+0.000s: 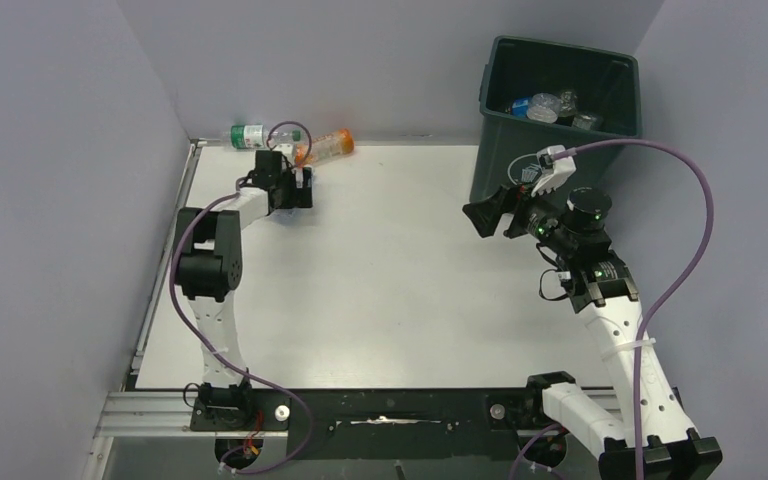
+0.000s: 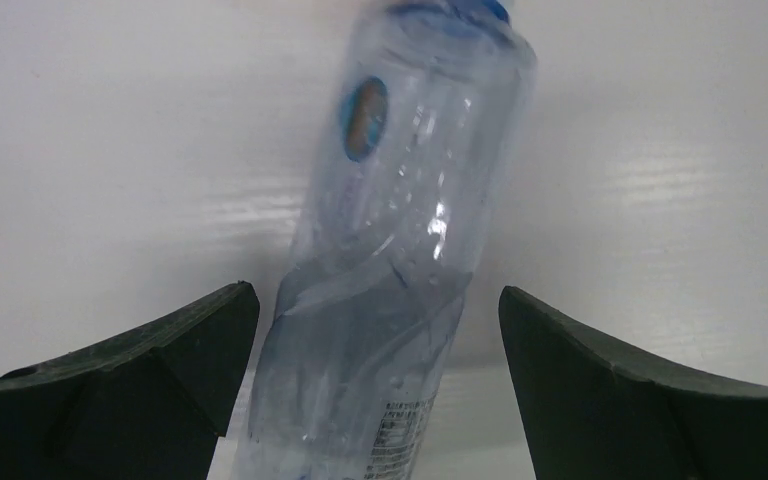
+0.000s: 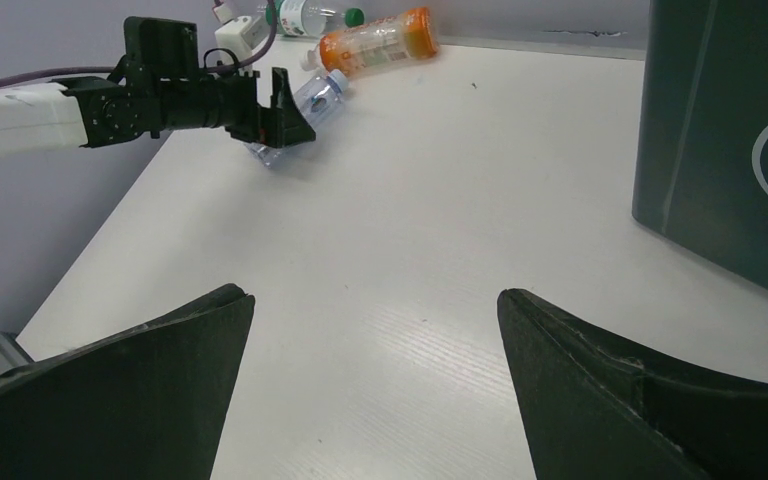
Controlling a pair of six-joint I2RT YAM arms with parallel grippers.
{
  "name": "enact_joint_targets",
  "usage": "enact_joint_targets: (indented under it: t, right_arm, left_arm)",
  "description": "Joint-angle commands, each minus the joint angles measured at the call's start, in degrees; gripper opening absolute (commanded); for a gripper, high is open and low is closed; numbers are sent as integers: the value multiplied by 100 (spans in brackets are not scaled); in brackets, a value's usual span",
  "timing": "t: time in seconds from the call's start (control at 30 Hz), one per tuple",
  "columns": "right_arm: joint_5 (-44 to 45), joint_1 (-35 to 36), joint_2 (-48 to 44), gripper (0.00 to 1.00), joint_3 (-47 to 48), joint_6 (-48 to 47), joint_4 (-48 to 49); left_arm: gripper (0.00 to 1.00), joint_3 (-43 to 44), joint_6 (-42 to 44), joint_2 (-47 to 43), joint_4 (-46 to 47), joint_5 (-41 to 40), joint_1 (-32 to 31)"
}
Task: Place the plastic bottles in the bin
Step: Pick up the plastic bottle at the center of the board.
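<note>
The clear bottle already lies lengthwise between the open fingers. My left gripper should next move back along the bottle onto the barcoded base end (image 1: 285,215) (image 2: 345,450) and close.
A clear bottle with a blue cap (image 2: 400,230) lies on the white table (image 1: 400,260), and it also shows in the right wrist view (image 3: 318,95). My left gripper (image 2: 375,300) is open around its lower body at the far left of the table (image 1: 303,187), the left finger close to it and the right finger apart. An orange bottle (image 1: 328,145) and a clear green-labelled bottle (image 1: 250,135) lie just beyond, by the back wall. The dark green bin (image 1: 560,150) stands at the far right with several bottles (image 1: 545,105) inside. My right gripper (image 1: 490,215) is open and empty beside the bin's front.
The grey walls close in the table at the back and on both sides. The bin's front face (image 3: 720,130) is just right of my right gripper (image 3: 372,295). The left arm (image 3: 160,95) reaches across the far left corner.
</note>
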Motion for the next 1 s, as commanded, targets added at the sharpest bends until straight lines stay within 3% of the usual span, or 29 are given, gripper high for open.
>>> enact_joint_targets:
  t: [0.0, 0.17, 0.47, 0.6, 0.97]
  right_arm:
    - [-21, 47, -217, 99, -111, -57, 247]
    - [-74, 49, -228, 98, -210, -116, 236]
    - [-144, 58, -228, 99, -400, -58, 335]
    - [-116, 72, -245, 99, -418, -47, 313]
    - [-38, 253, -131, 99, -493, 74, 402]
  left_arm:
    - [93, -342, -190, -576, -298, -239, -301]
    - [91, -939, -402, -924, -178, -369, -509]
    - [60, -1200, -555, -946, -24, -454, -647]
    - [40, -1114, -633, -883, -63, -384, -643]
    - [35, -1527, -843, -1601, -133, -350, -865]
